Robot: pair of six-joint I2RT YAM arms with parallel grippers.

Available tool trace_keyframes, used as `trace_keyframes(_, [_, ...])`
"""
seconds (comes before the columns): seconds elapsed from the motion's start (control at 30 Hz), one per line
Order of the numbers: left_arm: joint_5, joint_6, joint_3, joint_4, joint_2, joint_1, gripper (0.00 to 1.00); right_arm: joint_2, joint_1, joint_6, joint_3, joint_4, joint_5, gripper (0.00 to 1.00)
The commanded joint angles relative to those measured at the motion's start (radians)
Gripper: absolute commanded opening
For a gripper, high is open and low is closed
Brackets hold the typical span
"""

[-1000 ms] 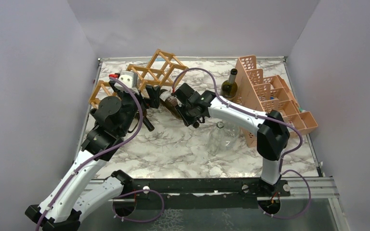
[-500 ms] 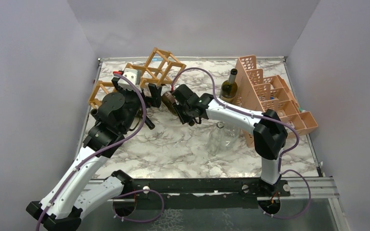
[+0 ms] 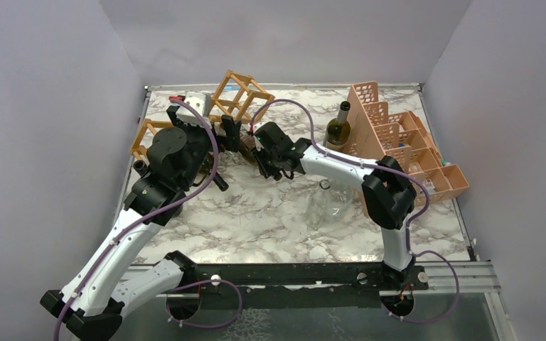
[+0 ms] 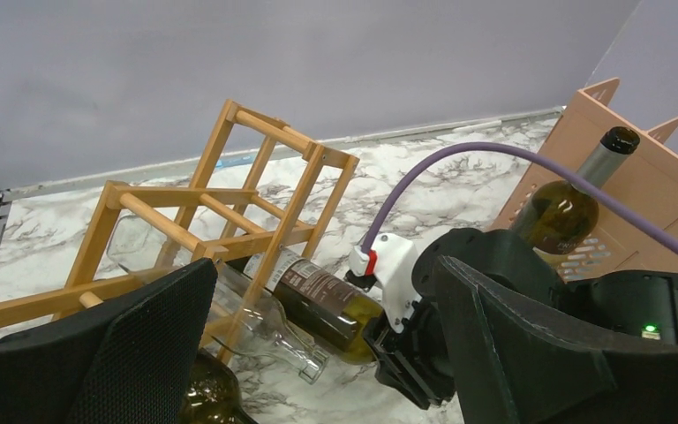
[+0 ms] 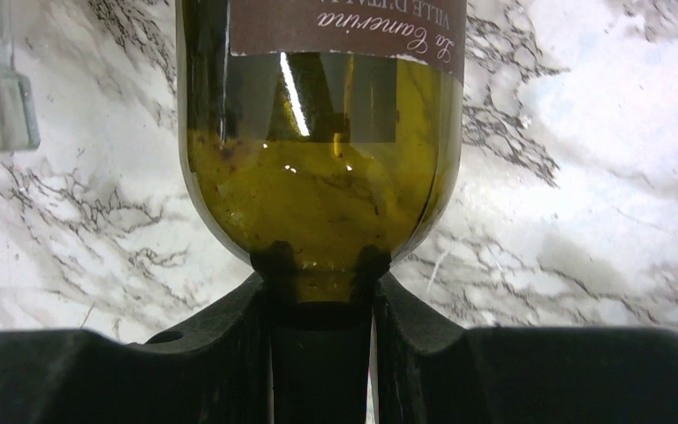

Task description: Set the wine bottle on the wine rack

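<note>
I will push the green bottle [image 3: 245, 141] outward next with my right gripper, deeper into its lower cell, as its label still partly sticks out.
The wooden wine rack [image 3: 236, 96] stands at the back left; it also shows in the left wrist view [image 4: 229, 199]. A green wine bottle [image 4: 322, 299] with a brown label lies base-first in a lower cell of the rack. My right gripper [image 3: 257, 145] is shut on its neck [image 5: 320, 291], seen from the left wrist too [image 4: 410, 344]. In the top view only a bit of the bottle [image 3: 245, 141] shows. My left gripper [image 4: 327, 353] is open and empty, hovering just in front of the rack and the bottle [image 3: 224, 135].
A clear empty bottle [image 4: 256, 318] lies in the rack beside the held one. A dark bottle [image 4: 203, 393] lies under my left arm. A green bottle [image 3: 339, 126] stands by the pink stepped crate [image 3: 398, 138]. A clear glass bottle [image 3: 327, 202] stands mid-table.
My right gripper has moved back and left, sliding the bottle deeper into the rack. The left arm has moved toward the rack, and the rack's top has shifted a little left.
</note>
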Motion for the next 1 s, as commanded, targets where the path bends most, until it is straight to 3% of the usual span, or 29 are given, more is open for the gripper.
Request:
trace_keyframes(0.0, [0.014,0.004,0.050,-0.021,0.012,0.001,0.99,0.025,-0.006,-0.049,0.061,0.213,-0.058,0.01])
trace_keyframes(0.97, [0.045,-0.028,0.072,-0.035,0.030,0.000,0.99,0.254,-0.040,-0.126,0.313,0.237,-0.041,0.19])
